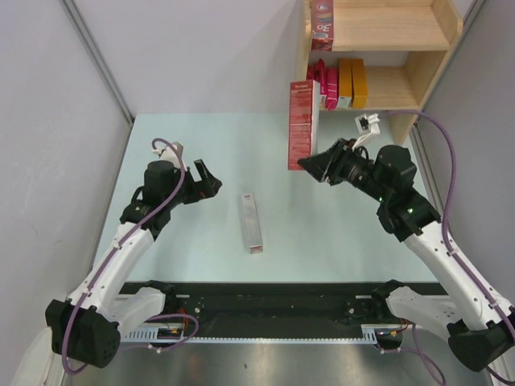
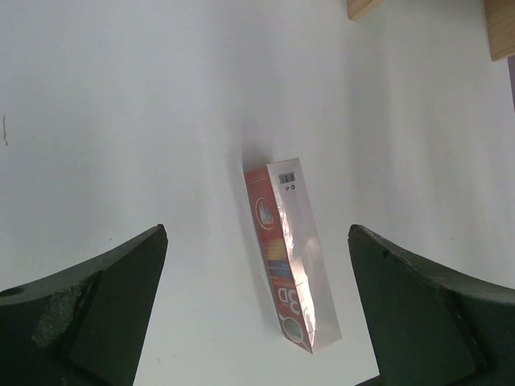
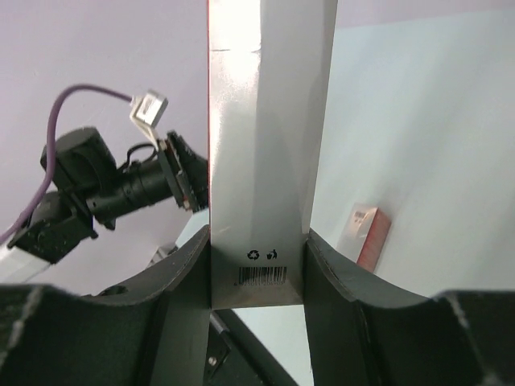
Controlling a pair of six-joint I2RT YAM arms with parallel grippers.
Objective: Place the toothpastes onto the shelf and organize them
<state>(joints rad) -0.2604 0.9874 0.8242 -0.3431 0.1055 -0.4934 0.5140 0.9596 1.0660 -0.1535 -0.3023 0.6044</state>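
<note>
The robot's right gripper will next move outward over the shelf's upper board beside the dark red carton (image 1: 322, 24) and let go of its red and silver carton there, as that part of the board is empty.
My right gripper (image 1: 316, 164) is shut on a red and silver toothpaste carton (image 1: 302, 125) and holds it upright above the table, in front of the wooden shelf (image 1: 438, 36). In the right wrist view the carton (image 3: 269, 145) sits squeezed between both fingers (image 3: 185, 281). A silver-grey carton (image 1: 252, 222) lies flat mid-table; it also shows in the left wrist view (image 2: 290, 253) and the right wrist view (image 3: 372, 233). My left gripper (image 1: 206, 180) is open and empty, left of it and apart from it. The shelf holds a dark red carton (image 1: 322, 24) on its upper board, and pink (image 1: 326, 84), orange (image 1: 346, 83) and gold (image 1: 360, 83) cartons on its lower board.
The pale table (image 1: 201, 241) is walled by grey panels on the left and at the back. The shelf stands at the far right corner. A black rail (image 1: 265, 310) runs along the near edge between the arm bases. The left arm (image 3: 121, 185) shows in the right wrist view.
</note>
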